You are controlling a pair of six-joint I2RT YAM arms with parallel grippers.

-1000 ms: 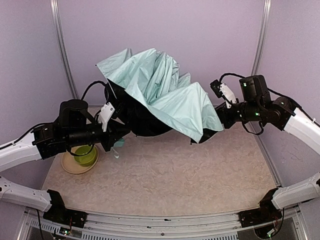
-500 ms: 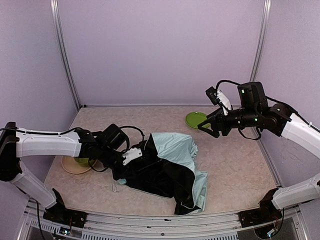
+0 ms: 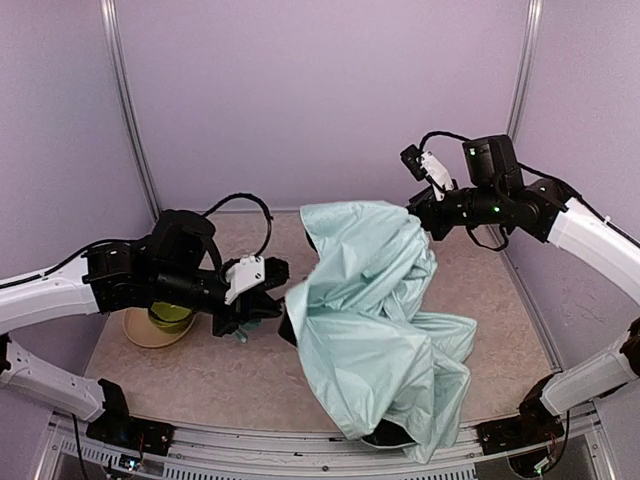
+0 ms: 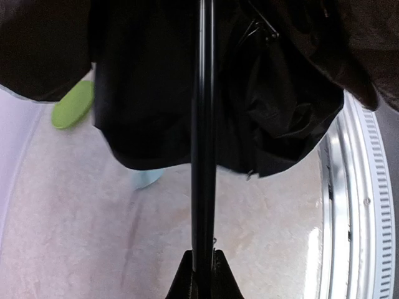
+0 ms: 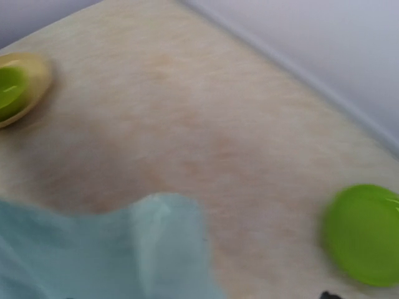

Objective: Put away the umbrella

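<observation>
The clear place on the bare tabletop by the front rail is below my left gripper's fingers, so my left gripper needs to lower the thin shaft (image 4: 202, 156) onto it next and let go.
The umbrella (image 3: 375, 320) hangs half open above the table, pale mint fabric outside, drooping to the front edge. My left gripper (image 3: 268, 300) is shut on its thin black shaft (image 4: 202, 156), which runs straight up from the jaws into the black lining (image 4: 274, 99). My right gripper (image 3: 418, 215) is at the top right edge of the fabric; it is open and does not grip the fabric. The right wrist view is blurred: mint fabric (image 5: 124, 249) fills the bottom left and the fingers are out of frame.
A green bowl (image 3: 170, 318) sits on a tan plate (image 3: 140, 335) at the left, also in the right wrist view (image 5: 9, 90). A green plate (image 5: 365, 233) lies at the back right, also in the left wrist view (image 4: 73, 104). The metal front rail (image 4: 349, 205) runs along the table edge.
The umbrella lay crumpled on the table half a second ago; now it is lifted and spread, mint side up. My left arm has risen; my right gripper has moved up to the fabric's edge.
</observation>
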